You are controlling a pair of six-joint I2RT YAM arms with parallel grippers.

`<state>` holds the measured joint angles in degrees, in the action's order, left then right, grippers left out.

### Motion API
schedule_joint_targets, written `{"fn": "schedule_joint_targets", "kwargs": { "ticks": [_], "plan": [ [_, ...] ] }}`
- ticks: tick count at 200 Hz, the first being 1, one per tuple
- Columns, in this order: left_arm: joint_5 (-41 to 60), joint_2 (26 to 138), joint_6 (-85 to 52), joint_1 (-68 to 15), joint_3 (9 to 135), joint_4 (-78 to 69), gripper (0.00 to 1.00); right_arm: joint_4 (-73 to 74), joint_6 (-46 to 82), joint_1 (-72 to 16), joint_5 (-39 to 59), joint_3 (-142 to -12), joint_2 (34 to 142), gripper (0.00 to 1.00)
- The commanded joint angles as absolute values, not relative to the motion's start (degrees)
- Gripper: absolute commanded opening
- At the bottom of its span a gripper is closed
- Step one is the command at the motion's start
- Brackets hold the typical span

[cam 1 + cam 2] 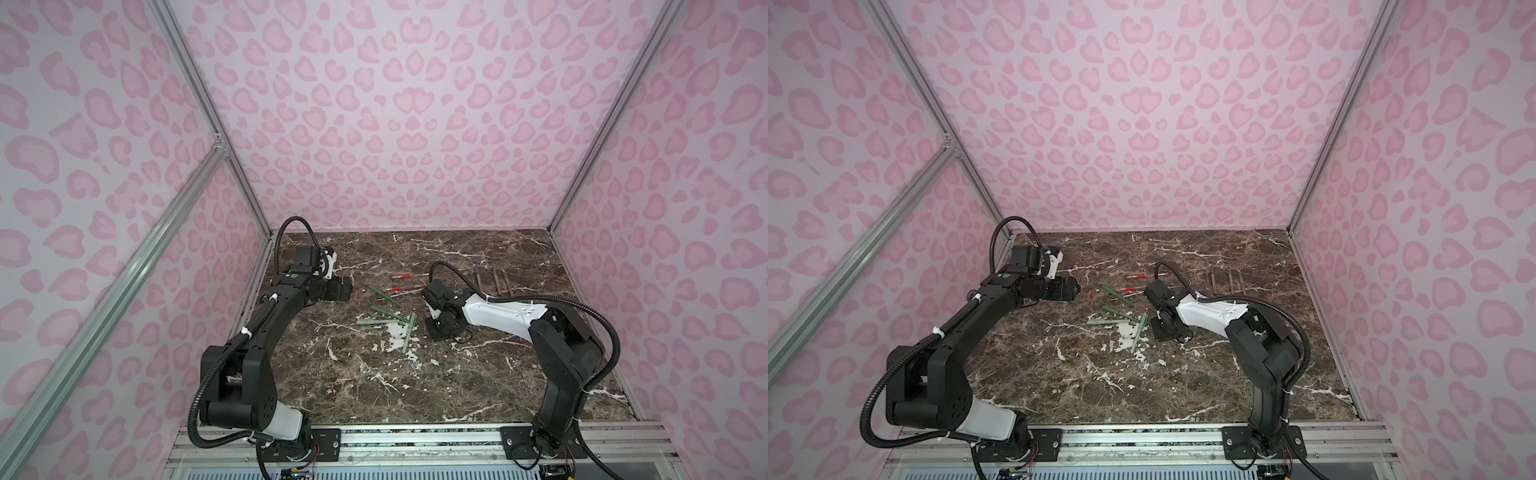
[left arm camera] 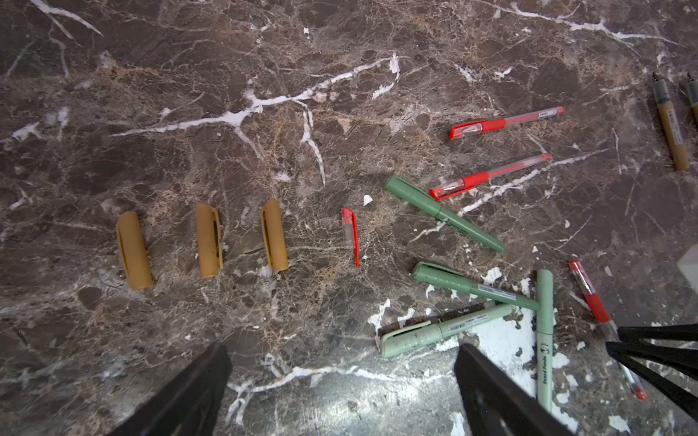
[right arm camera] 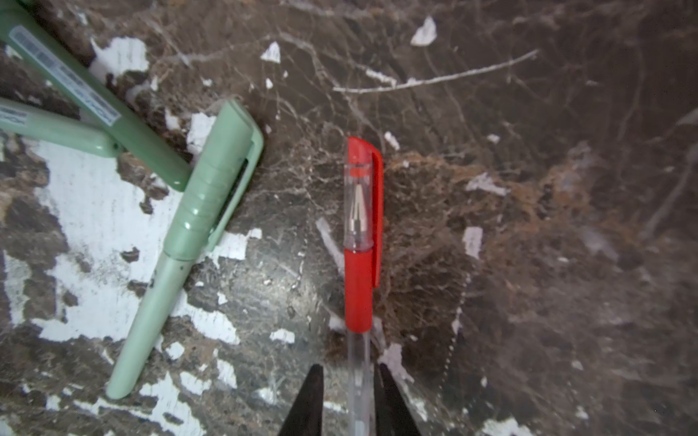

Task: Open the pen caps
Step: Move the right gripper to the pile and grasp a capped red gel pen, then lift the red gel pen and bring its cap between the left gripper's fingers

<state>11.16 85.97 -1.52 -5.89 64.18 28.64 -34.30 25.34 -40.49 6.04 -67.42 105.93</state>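
Note:
The red cap sticks out past the right gripper's fingers, beyond the sage-green pens from my left gripper, so my left gripper will tilt across toward it next and close.
In the left wrist view three tan-brown pen caps (image 2: 134, 251) (image 2: 208, 241) (image 2: 275, 236) and one red cap (image 2: 350, 236) lie loose in a row on the marble. My left gripper (image 2: 342, 377) (image 1: 353, 291) hovers open above bare table, holding nothing. The right gripper (image 3: 351, 400) (image 1: 436, 328) is down on the table, astride the clear barrel of a capped red pen (image 3: 360, 287). One finger lies against the barrel and a narrow gap shows on the other side. That pen's red cap (image 3: 362, 196) is on and points away from the fingers.
Several capped sage-green pens (image 2: 445, 215) (image 3: 204, 211) lie crossed between the arms. Two more capped red pens (image 2: 506, 120) (image 2: 491, 175) lie behind them. Uncapped tan pen bodies (image 1: 494, 282) lie side by side at the back right. Pink patterned walls enclose the table (image 1: 415, 395).

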Motion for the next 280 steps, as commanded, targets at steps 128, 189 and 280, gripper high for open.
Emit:
{"fn": "schedule_joint_targets", "kwargs": {
  "ticks": [128, 189, 280],
  "plan": [
    [21.87, 85.7, -3.16, -5.96, 65.73, 28.43, 0.95, -28.78, 25.34, -40.3, 7.25, -69.43, 103.13, 0.04],
    [37.24, 85.33, -10.69, -6.37, 63.3, 22.95, 0.91, -13.77, 27.13, -43.95, 12.11, -70.53, 98.98, 0.02],
    [46.19, 88.04, -17.85, -7.67, 63.4, 18.62, 0.65, -5.61, 28.03, -50.39, 14.51, -75.73, 103.92, 0.02]
  ]
}}
